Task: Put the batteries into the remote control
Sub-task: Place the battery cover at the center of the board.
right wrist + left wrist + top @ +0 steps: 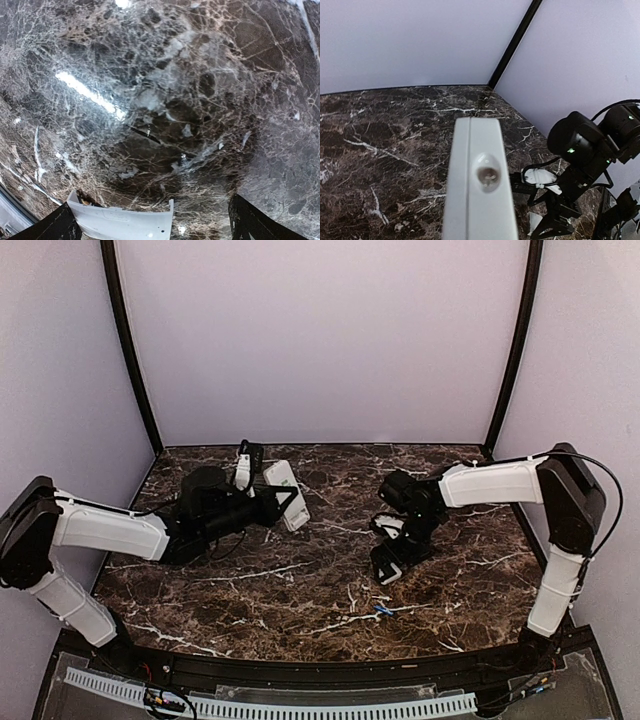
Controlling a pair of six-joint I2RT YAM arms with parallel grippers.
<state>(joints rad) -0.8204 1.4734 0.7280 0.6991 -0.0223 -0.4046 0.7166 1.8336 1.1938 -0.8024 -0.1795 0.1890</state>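
Observation:
Next, my left gripper tilts downward and lowers the white remote control onto the marble beneath.
My left gripper (272, 503) is shut on the white remote control (284, 494) and holds it at the back left of the table. In the left wrist view the remote's end (479, 190) with its small clear bulb fills the middle, and my fingers are hidden. My right gripper (393, 558) points down at the table with its jaws apart. A small white cover plate (120, 223) lies between its fingers, against the left finger (56, 226) and clear of the right finger (260, 224). A tiny blue battery (383, 610) lies on the table, nearer than the right gripper.
The dark marble table (300, 580) is walled by pale panels with black corner posts (130, 345). The right arm (585, 150) shows at the right of the left wrist view. A black rail (300, 670) runs along the near edge.

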